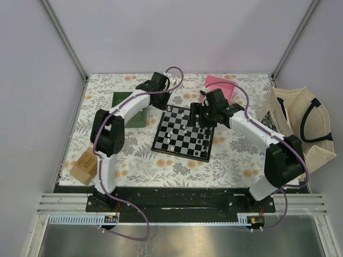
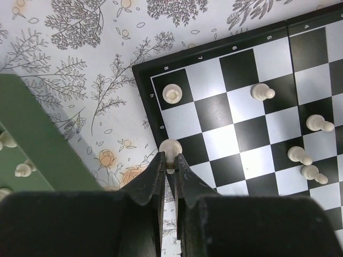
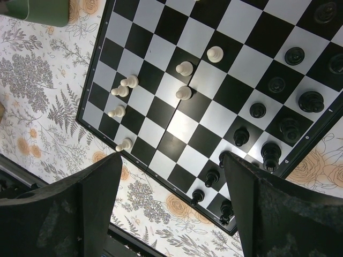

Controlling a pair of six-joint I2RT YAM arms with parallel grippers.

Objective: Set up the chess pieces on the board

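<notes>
My left gripper moves over the board and down onto the white square beside the corner piece next to release the cream-white chess piece, as that square is empty.
The black-and-white board lies in the middle of the table. My left gripper is shut on a cream-white chess piece, which hangs over the board's left border near a corner square. That gripper is at the board's far left corner in the top view. Several other white pieces stand on the board. My right gripper hovers open and empty above the board. Black pieces stand along one side and white pieces towards the other.
A green tray with loose white pieces sits left of the board. A pink box lies beyond the board. A canvas bag stands at the right and a small brown box at the near left.
</notes>
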